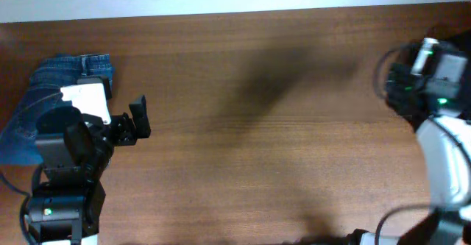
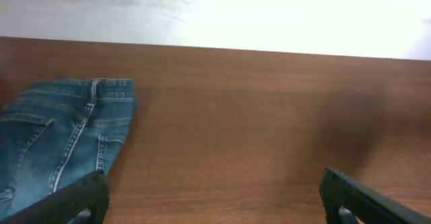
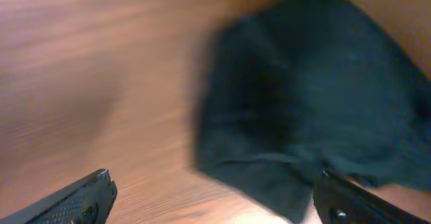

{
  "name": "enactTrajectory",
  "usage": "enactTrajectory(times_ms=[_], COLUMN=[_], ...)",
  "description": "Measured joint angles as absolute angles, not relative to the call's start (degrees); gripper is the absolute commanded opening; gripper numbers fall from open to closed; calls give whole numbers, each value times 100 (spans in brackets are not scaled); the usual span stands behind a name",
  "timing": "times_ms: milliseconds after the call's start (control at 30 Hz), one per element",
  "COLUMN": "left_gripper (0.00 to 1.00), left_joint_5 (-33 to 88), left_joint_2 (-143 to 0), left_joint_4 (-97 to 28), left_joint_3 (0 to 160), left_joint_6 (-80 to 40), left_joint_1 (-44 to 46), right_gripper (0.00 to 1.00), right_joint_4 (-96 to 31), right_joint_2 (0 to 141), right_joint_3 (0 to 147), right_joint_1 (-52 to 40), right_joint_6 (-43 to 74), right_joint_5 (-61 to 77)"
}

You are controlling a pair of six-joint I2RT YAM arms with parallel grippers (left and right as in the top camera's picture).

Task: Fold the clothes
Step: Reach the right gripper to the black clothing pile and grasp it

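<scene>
Next, my right gripper first lowers toward the right in the overhead view, to get from the garment's edge onto the black folds.
A black fabric garment [image 3: 310,96] lies crumpled on the brown table, blurred, filling the right half of the right wrist view. My right gripper [image 3: 215,204] is open and empty, and its right finger is over the garment's near edge. In the overhead view the right arm [image 1: 423,76] is at the table's far right and hides the garment. My left gripper [image 2: 215,200] is open and empty over bare wood. It also shows in the overhead view [image 1: 136,123] at the left. No red label shows.
Folded blue jeans [image 1: 66,76] lie at the table's far left, beside the left arm, and also show in the left wrist view [image 2: 60,136]. The table's back edge meets a white wall [image 2: 269,9].
</scene>
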State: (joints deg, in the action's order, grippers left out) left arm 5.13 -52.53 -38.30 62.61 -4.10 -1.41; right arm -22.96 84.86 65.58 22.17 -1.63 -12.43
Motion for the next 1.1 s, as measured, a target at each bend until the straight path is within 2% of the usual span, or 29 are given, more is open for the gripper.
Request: enactTrajectory(times_ms=[133, 333, 367, 400, 433, 467, 500, 800, 967, 1100], left_gripper=[99, 100, 99, 99, 99, 99, 99, 99, 99, 99], left_joint_5=[541, 545, 545, 545, 548, 556, 561, 563, 563, 563], left_joint_2=[-5389, -5529, -5529, -5529, -5529, -5529, -5529, -5529, -5529, -5529], left_joint_4=[-3835, -3830, -3828, -3828, -3828, -3826, -3824, -3701, -3697, -3697], left_joint_3=[6261, 6261, 6261, 6261, 6261, 6261, 6261, 6261, 6261, 6261], left_joint_6=[-410, -410, -410, -410, -410, -410, -410, -410, -410, -410], left_joint_1=[-141, -141, -141, -141, -141, -141, -141, -141, -141, -141], right_gripper=[96, 91, 84, 72, 56, 24, 4, 4, 4, 4], right_joint_4=[-1879, -1404, -1343, -1299, -1262, -1205, -1186, -1452, -2694, -3776], right_joint_2=[8976, 9581, 9673, 9734, 9789, 9874, 9926, 9896, 9341, 8860], right_joint_3=[6558, 6558, 6558, 6558, 6558, 6560, 6558, 6864, 8261, 9751], right_joint_1=[2858, 3199, 3216, 3218, 3218, 3218, 3216, 3205, 2939, 2178], right_joint_6=[-36, 27, 30, 36, 56, 36, 19, 89, 75, -318], right_joint_5=[-1245, -1243, -1243, -1243, -1240, -1240, -1243, -904, -246, 163])
